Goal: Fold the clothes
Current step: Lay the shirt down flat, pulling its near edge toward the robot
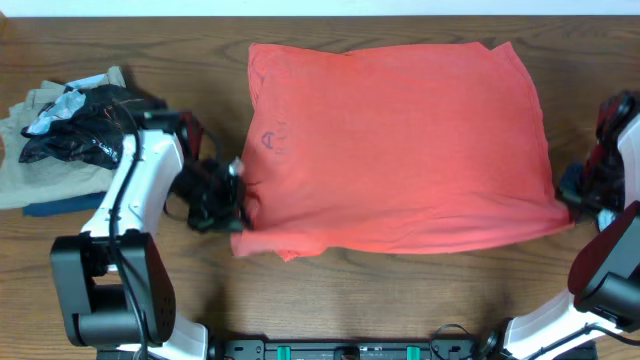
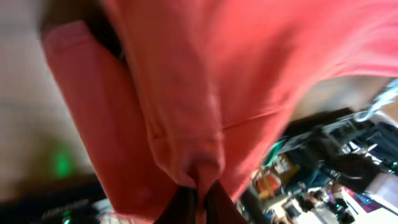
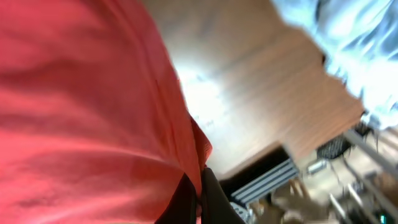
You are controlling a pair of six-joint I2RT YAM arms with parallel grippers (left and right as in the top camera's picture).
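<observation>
Next, my left gripper should lift its corner of the shirt and carry it outward over the shirt (image 1: 271, 80), then lower and release the corner.
A coral-red T-shirt (image 1: 400, 140) lies spread across the middle of the table, with faint lettering showing through near its left side. My left gripper (image 1: 238, 205) is shut on the shirt's near-left corner; the left wrist view shows the red fabric (image 2: 186, 112) pinched between the dark fingers (image 2: 200, 199). My right gripper (image 1: 568, 200) is shut on the shirt's near-right corner; the right wrist view shows the cloth (image 3: 87, 112) clamped between the fingers (image 3: 199, 196). The near edge looks lifted between both grippers.
A heap of other clothes, beige, black and blue (image 1: 60, 130), lies at the far left of the wooden table (image 1: 400, 300). The arm bases stand at the near edge.
</observation>
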